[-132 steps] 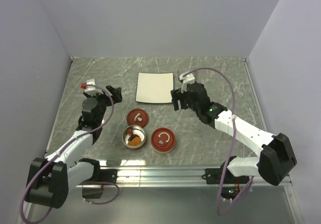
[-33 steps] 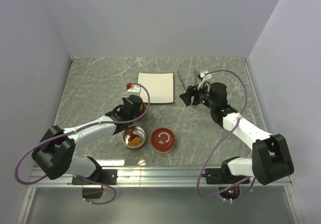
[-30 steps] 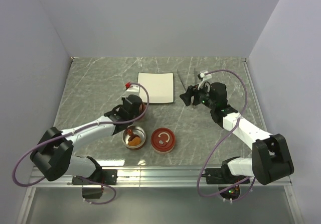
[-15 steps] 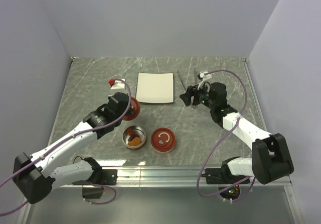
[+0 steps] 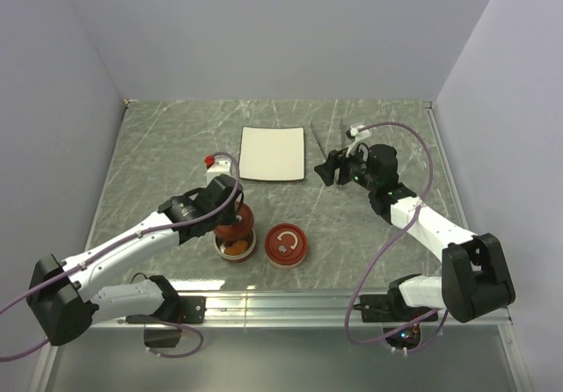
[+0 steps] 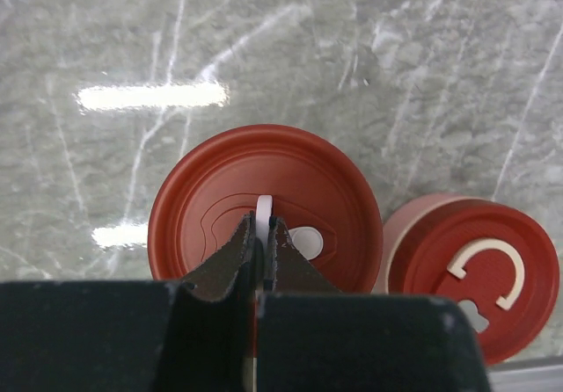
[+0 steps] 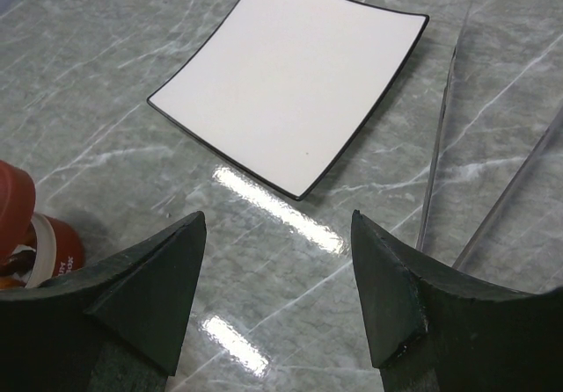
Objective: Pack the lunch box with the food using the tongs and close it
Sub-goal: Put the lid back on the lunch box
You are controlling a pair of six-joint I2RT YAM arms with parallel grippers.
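Note:
Food is still uncovered, so my left gripper should move back and down over the open near part of the lunch box and let go of the red lid there.
My left gripper (image 6: 261,225) is shut on the white handle of a red lid (image 6: 264,203). It holds that lid (image 5: 234,222) just over the far side of the round metal lunch box (image 5: 236,258). Orange-brown food (image 5: 235,248) shows in the box's uncovered near part. The slim metal tongs (image 7: 438,146) lie on the table right of the white plate (image 7: 290,93), ahead of my right gripper (image 7: 280,295). That gripper (image 5: 327,170) is open and holds nothing. The tongs (image 5: 339,135) rest just beyond it.
A second red lid (image 5: 286,244) with a white C-shaped handle (image 6: 486,271) sits right of the lunch box. The white square plate (image 5: 273,153) lies bare at the table's middle back. Grey walls close in the back and both sides.
My left arm has carried the red lid from the table by the plate's near left corner to above the lunch box. The right arm has not moved in the last second.

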